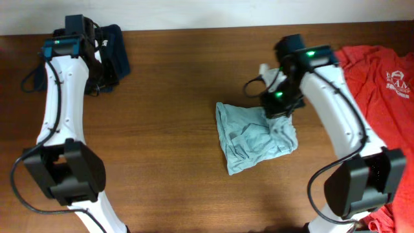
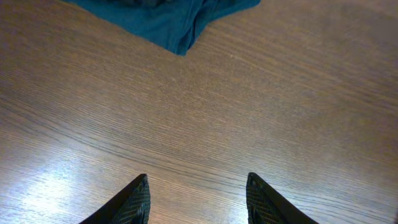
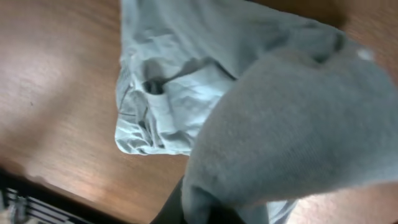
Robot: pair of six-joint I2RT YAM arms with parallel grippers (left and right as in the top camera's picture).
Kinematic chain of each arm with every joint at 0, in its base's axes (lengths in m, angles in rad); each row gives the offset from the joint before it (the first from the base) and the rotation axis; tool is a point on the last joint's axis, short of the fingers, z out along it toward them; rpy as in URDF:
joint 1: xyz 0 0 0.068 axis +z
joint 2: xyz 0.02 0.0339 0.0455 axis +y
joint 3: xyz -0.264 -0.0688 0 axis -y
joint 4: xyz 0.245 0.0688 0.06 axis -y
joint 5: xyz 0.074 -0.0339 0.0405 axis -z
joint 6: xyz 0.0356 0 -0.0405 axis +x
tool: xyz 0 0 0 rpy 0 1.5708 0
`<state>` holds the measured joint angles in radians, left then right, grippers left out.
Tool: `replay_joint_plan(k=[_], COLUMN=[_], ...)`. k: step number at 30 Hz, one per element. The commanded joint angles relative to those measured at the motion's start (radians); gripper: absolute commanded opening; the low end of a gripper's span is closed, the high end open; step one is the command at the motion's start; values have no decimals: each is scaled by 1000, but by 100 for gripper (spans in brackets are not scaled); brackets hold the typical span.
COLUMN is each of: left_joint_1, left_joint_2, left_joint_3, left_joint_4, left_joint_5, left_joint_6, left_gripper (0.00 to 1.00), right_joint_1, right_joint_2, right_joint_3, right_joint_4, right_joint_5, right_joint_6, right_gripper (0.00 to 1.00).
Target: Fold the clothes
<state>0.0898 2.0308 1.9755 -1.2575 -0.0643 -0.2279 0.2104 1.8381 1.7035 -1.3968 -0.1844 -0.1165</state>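
Observation:
The robot will next lower its right gripper to the left in the overhead view, where the garment's opposite edge [image 1: 228,137] [image 3: 132,93] lies below it, and let go of the lifted corner folded over.
A light blue-grey garment [image 1: 249,139] lies crumpled in the middle of the table. My right gripper [image 1: 279,107] is shut on its upper right corner. In the right wrist view the lifted cloth [image 3: 292,118] drapes over my right gripper [image 3: 211,205] and hides most of the fingers, while the rest of the garment [image 3: 180,81] lies on the wood. A dark blue folded garment [image 1: 116,48] sits at the far left. My left gripper [image 1: 97,77] is beside it, open and empty [image 2: 198,180] over bare wood, with the blue cloth's edge [image 2: 168,22] ahead of it.
A red t-shirt with white print [image 1: 381,84] lies spread at the right edge, and more red cloth [image 1: 381,220] shows at the bottom right corner. The table is brown wood [image 1: 168,129].

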Motion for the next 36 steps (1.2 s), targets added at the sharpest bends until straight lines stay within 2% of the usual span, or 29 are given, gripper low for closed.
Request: replay_joint_plan(k=[1,16,26,27,28,29,34,36], left_joint_1=[-2,-2,-2,-2,-2,-2,-2,-2], left_joint_2=[34,36,36,36,36,36,36,36], left_joint_3=[2,2,2,2,2,2,2,2], left_joint_4=[-4,0,-1,-1,-1,-1,-1,-1], left_joint_5=[-4,-4,-4,-4,-4,-4,-4,-3], left_joint_6=[-6,-6,-6,-6,-6,-6,-6,-6], left_gripper=[50,50,50,50,50,50,50,50], right_joint_1=[67,240,314,315,315,315,315,315], right_joint_2=[3,3,3,3,3,3,3,3], right_joint_3=[-46,-380,-423,-423,-423,-423,-423,-423], right_joint_4=[31,423,489,494,497,497,515,538], right_joint_5=[47,-30,-33,-33,-33,-34,-100,-177], right_joint_6=[-6,1,0,1,1,1,1,1], right_gripper=[8,9,9,14,28,32,38,48])
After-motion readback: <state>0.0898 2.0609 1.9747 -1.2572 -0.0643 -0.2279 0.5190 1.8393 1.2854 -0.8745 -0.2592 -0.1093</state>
